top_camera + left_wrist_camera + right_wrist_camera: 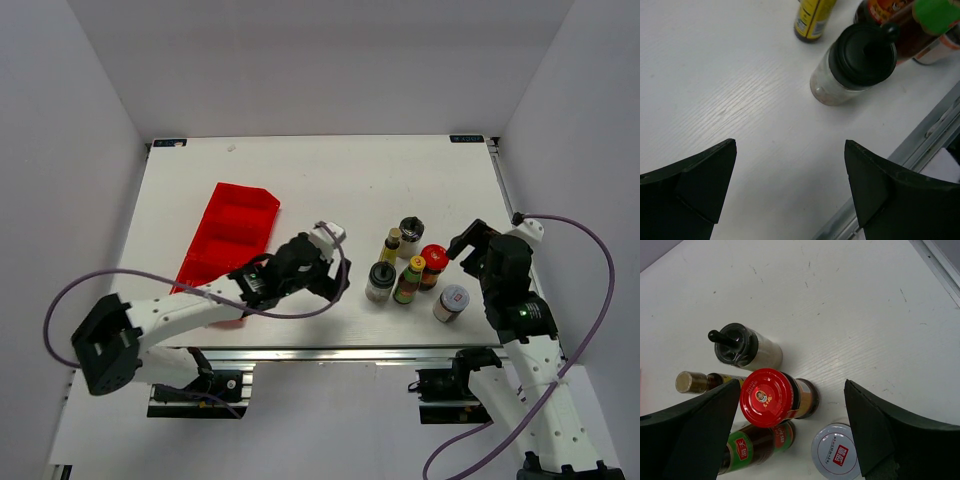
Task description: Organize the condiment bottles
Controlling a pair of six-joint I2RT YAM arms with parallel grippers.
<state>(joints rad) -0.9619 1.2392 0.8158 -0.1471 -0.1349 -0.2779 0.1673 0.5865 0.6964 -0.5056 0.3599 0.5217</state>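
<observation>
The robot next needs to move its left gripper to the right in the top view and down around the black-capped jar (380, 282) (855, 65), because the black-capped jar stands below and on that side.
Six condiment bottles stand grouped at the table's front right. They are a black-capped jar (380, 282), a small brownish-capped bottle (392, 244), a black-topped grinder (410, 236), a red-capped jar (432, 264), a green-labelled bottle (408, 281) and a white-capped jar (451, 303). My left gripper (342, 272) is open and empty, just left of the black-capped jar (855, 65), not touching it. My right gripper (463, 247) is open and empty, hovering above the red-capped jar (767, 395) and the white-capped jar (835, 450).
A red divided tray (230, 240) lies at the left, partly under my left arm. The table's metal front edge (920, 145) runs close to the bottles. Cables loop off both arms.
</observation>
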